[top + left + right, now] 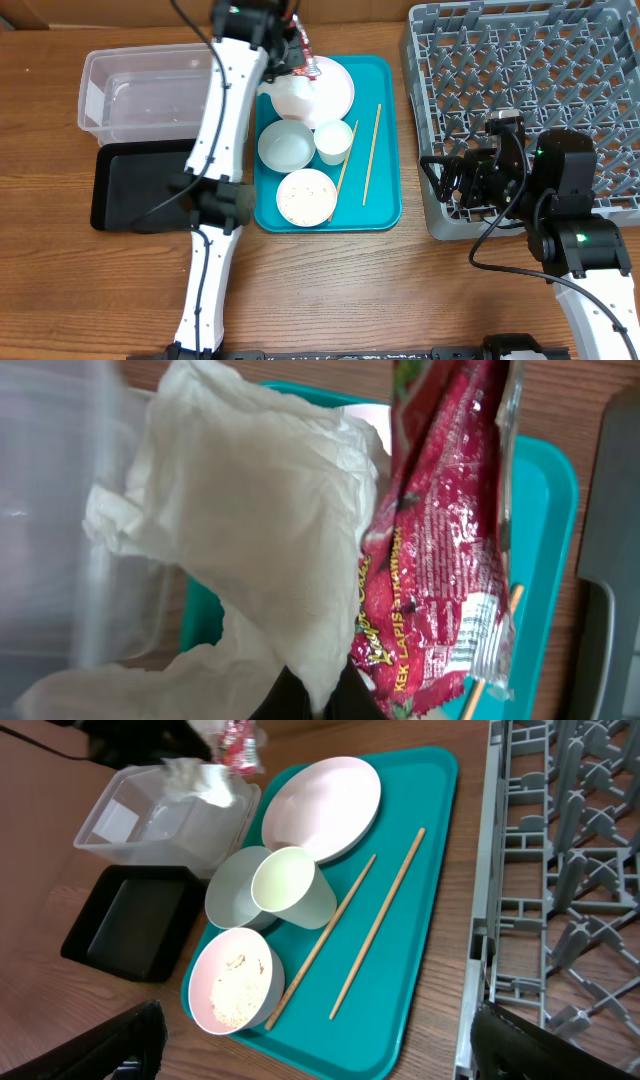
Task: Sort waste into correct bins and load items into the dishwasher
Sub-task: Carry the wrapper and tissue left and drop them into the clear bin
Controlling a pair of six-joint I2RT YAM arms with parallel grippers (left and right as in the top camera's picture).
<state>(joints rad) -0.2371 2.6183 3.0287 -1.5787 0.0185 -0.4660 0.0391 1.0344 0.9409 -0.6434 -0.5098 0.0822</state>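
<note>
I will move my left gripper to the left in the overhead view, over the tub's middle [164,94], and let go of the napkin, since the clear tub [110,90] is open and empty.
My left gripper [320,695] is shut on a crumpled white napkin [250,510] and a shiny red wrapper [440,540]. It holds them up near the plate's left edge and the clear tub's [110,90] near corner; napkin [195,775] and wrapper [238,745] show there. On the teal tray [385,210] lie the pink plate [335,85], grey-white bowl [285,145], white cup [333,140], pinkish bowl with rice [305,197] and two chopsticks [370,155]. My right gripper [330,1050] is open and empty over the left part of the grey rack [520,80].
The black shallow tray [125,185] sits in front of the clear tub, left of the teal tray. My left arm crosses over the black tray and the tub's right end. The rack fills the back right.
</note>
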